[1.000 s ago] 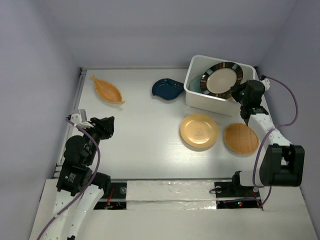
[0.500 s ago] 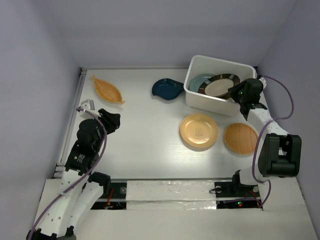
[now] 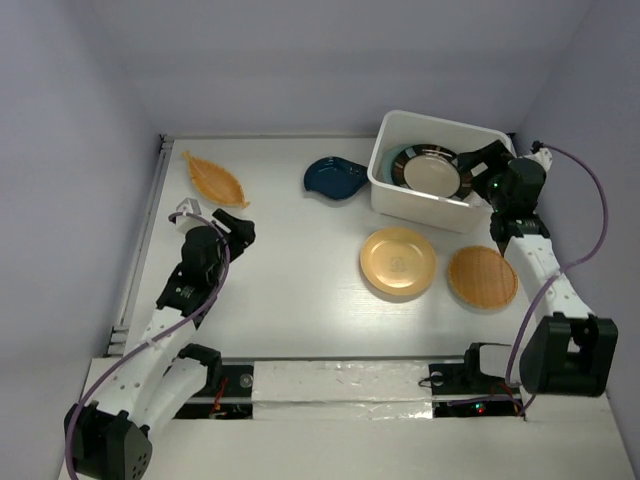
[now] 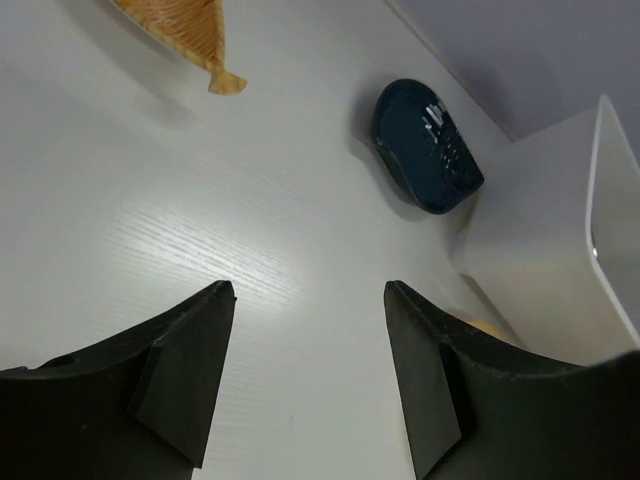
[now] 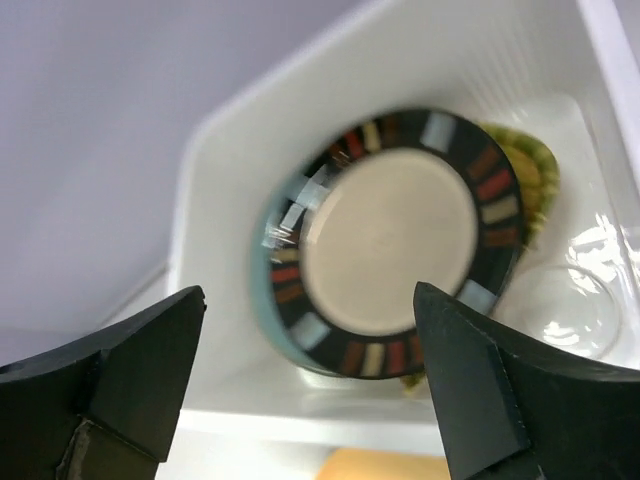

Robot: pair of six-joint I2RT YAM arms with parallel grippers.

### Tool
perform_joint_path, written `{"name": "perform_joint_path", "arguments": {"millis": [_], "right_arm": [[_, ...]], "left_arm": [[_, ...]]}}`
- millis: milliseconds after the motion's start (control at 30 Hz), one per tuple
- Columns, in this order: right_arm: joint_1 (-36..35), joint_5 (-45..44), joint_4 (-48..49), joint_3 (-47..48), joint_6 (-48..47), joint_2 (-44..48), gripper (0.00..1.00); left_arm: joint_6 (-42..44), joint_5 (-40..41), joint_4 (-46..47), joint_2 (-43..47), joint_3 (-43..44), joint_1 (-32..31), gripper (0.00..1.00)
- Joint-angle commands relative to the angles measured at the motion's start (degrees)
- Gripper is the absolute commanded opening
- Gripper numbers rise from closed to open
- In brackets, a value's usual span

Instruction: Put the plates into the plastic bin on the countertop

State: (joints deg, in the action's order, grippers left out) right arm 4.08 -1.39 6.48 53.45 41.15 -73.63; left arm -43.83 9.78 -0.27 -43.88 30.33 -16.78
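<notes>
I will next lower my left gripper, moving it up and to the left in the top view, onto the near rim of the leaf plate, because this plate is still outside the bin (image 3: 420, 207).
The black-rimmed beige plate (image 3: 432, 170) (image 5: 390, 245) lies free in the white plastic bin (image 3: 420, 207) (image 5: 300, 120), on top of a grey-green plate (image 5: 258, 290) and beside a yellow woven one (image 5: 530, 160). My right gripper (image 3: 470, 170) (image 5: 308, 290) hangs open over the bin's near right rim and holds nothing. On the countertop lie an orange leaf plate (image 3: 213, 180) (image 4: 185, 25), a navy plate (image 3: 335, 178) (image 4: 425, 145), a plain orange round plate (image 3: 398, 262) and a woven orange round plate (image 3: 482, 276). My left gripper (image 3: 235, 228) (image 4: 308, 287) is open and empty, just below the leaf plate.
Grey-lilac walls enclose the countertop (image 3: 290, 250) on three sides. A metal rail (image 3: 150, 220) runs along its left edge. The bin stands at the back right corner, and a clear round item (image 5: 570, 310) lies on its floor.
My right gripper opened and let go of the black-rimmed plate, which dropped flat into the bin. My left arm reached forward over the table and its jaws spread wider.
</notes>
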Motion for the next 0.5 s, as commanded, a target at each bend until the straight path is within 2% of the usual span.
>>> {"name": "perform_joint_path", "arguments": {"millis": [0,133,200,233,267,300,333,467], "right_arm": [[0.0,2.6,2.9,-0.4,-1.8,7.1,0.92],[0.0,4.9,2.7,-2.9,-1.9,12.9,0.91],[0.0,7.0,4.0,-5.6,-1.5,15.2,0.85],[0.0,8.1,4.7,-6.8,-0.8,17.4,0.52],[-0.6,10.9,6.9,-8.0,-0.3,18.6,0.26],[-0.6,12.2,8.1,-10.5,0.4,19.7,0.07],[-1.4,13.5,9.2,-11.6,1.0,20.9,0.0],[-8.1,16.4,10.6,-13.0,0.5,24.3,0.0]], "left_arm": [[-2.7,2.7,8.6,-1.0,-0.4,0.3,0.59],[-5.0,5.5,12.2,-3.8,-0.8,0.8,0.6],[-5.9,7.0,13.1,-6.2,-0.7,0.8,0.6],[-7.3,7.8,13.7,-7.1,-0.7,1.5,0.6],[-7.9,8.4,14.2,-9.0,-0.8,1.5,0.6],[-8.6,9.4,15.0,-10.1,-1.0,2.4,0.6],[-9.5,9.5,16.5,-11.1,-1.1,3.9,0.59],[-14.2,5.6,21.6,-18.8,-0.7,9.5,0.57]]}}
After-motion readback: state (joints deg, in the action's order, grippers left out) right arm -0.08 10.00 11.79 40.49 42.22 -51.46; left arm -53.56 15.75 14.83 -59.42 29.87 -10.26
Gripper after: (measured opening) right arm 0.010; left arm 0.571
